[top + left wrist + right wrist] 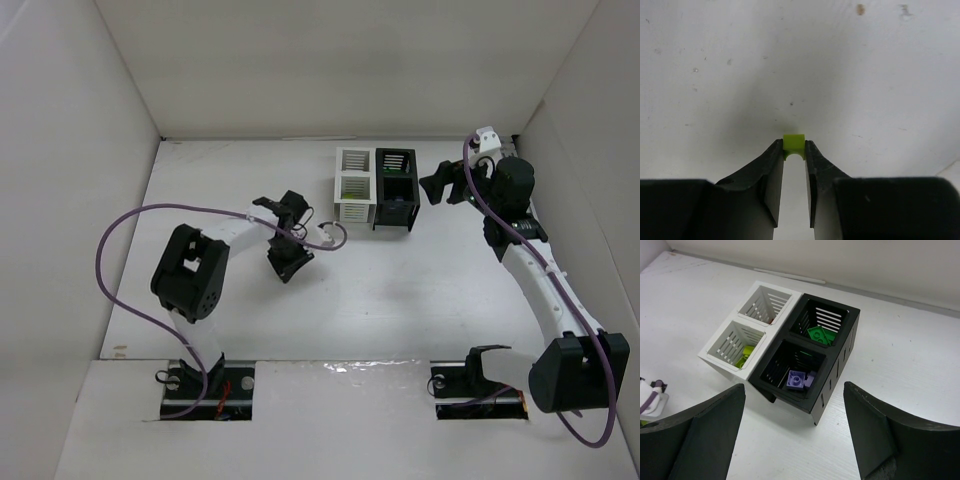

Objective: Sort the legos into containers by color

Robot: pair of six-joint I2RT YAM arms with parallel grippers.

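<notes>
The yellow-green lego will go up in my left gripper next, then outward over the near white bin.
My left gripper is shut on a small yellow-green lego, pinched at the fingertips just above the white table. In the top view it points down, left of the containers. My right gripper stands open above and in front of the block, holding nothing; in the top view it sits just right of the black bins. The near black bin holds lavender legos and the far black bin green ones. Yellow-green legos lie in the near white bin.
White walls enclose the table on three sides. A purple cable loops off the left arm, and the arm's white wrist mount, with the cable on it, shows at the left edge of the right wrist view. Both arm bases sit at the near edge.
</notes>
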